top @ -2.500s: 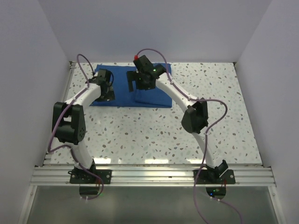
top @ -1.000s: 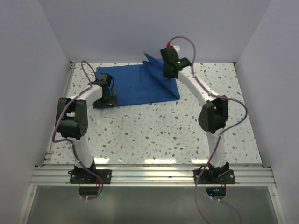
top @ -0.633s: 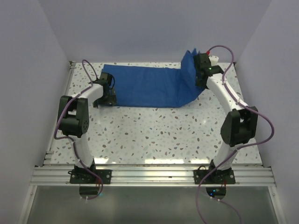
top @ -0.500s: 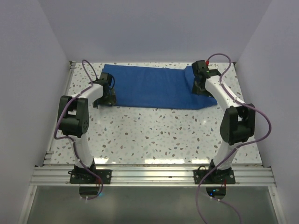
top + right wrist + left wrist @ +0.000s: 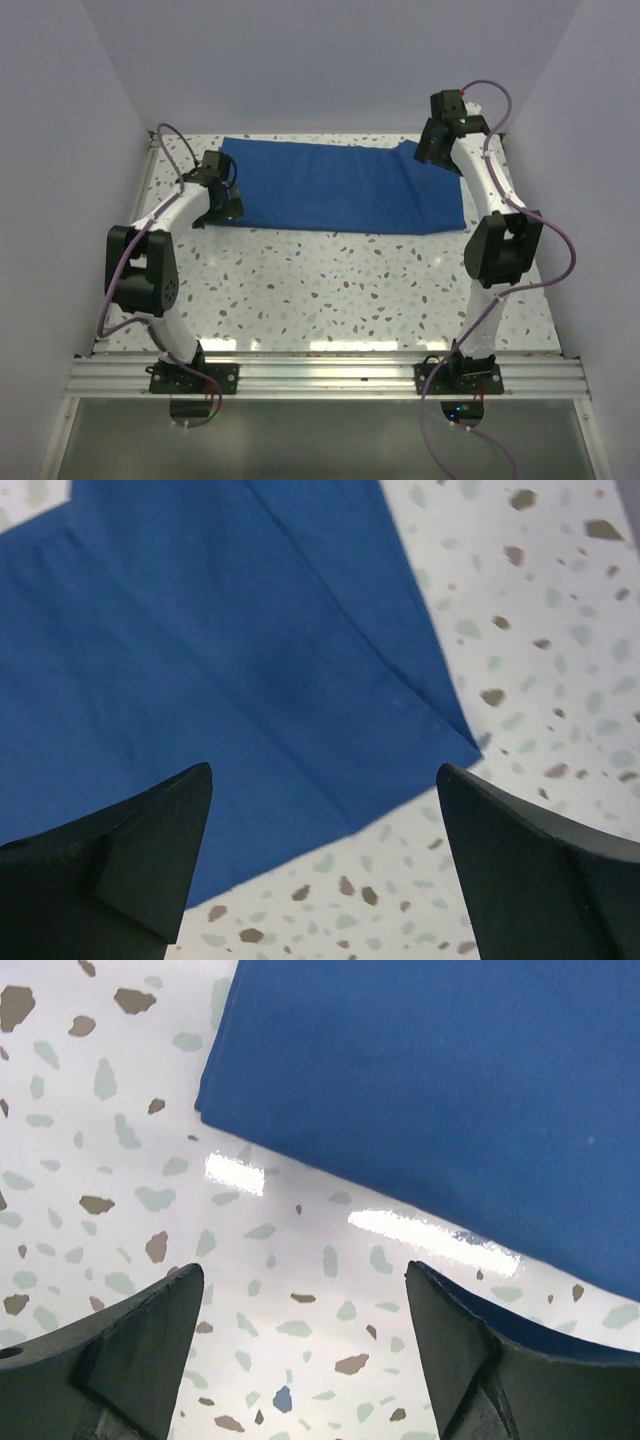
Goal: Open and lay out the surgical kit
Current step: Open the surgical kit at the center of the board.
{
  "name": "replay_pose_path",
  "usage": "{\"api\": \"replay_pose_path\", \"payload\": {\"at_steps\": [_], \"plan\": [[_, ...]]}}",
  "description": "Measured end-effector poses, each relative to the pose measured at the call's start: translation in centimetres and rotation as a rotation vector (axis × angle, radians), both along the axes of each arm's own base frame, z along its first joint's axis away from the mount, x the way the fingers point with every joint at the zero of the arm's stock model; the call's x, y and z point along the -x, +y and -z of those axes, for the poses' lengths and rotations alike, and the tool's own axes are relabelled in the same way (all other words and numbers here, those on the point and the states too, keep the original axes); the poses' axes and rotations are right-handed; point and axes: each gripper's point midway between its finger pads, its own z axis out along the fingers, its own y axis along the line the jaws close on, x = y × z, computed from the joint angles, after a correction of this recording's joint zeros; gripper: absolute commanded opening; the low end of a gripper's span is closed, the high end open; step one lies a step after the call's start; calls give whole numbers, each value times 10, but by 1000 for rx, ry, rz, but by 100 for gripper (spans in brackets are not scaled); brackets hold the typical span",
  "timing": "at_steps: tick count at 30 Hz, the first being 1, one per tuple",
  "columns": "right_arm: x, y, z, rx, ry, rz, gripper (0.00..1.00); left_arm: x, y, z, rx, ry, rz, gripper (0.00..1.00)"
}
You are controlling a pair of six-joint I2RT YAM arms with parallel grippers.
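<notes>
The cloth wrap (image 5: 340,186) bulges at the raised fold on its far edge, so the right gripper should go to the left in the top view and lower onto that fold.
The royal-blue cloth wrap (image 5: 340,186) lies spread flat across the far part of the table. It also shows in the left wrist view (image 5: 440,1090) and the right wrist view (image 5: 220,660). My left gripper (image 5: 222,208) is open and empty at the cloth's near left corner, over bare table (image 5: 305,1290). My right gripper (image 5: 432,152) is open and empty above the cloth's far right corner (image 5: 322,810). The steel tray, scissors, clamps and tweezers are not in view.
The speckled white table (image 5: 340,290) has walls on the left, right and back. A metal rail (image 5: 320,375) runs along the near edge with both arm bases on it.
My right gripper carried a flap of the cloth from the middle out to the right, laid it flat, let go and lifted. The left gripper stayed at the left corner.
</notes>
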Motion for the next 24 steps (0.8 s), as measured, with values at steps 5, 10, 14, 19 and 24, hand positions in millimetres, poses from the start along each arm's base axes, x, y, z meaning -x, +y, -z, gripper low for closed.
{"api": "replay_pose_path", "payload": {"at_steps": [5, 10, 14, 19, 24], "plan": [[-55, 26, 11, -83, -49, -70, 97, 19, 1, -3, 8, 0, -6, 85], [-90, 38, 46, -130, -57, -81, 88, 43, 3, 6, 17, 30, -17, 85], [-110, 42, 66, -147, -86, -60, 83, 60, 3, 18, 27, 62, -24, 84], [-144, 46, 73, -170, -179, -38, 81, 70, 2, 25, 36, 83, -26, 84], [-171, 47, 77, -165, -260, -23, 77, 68, 1, 24, 43, 74, -21, 84]]}}
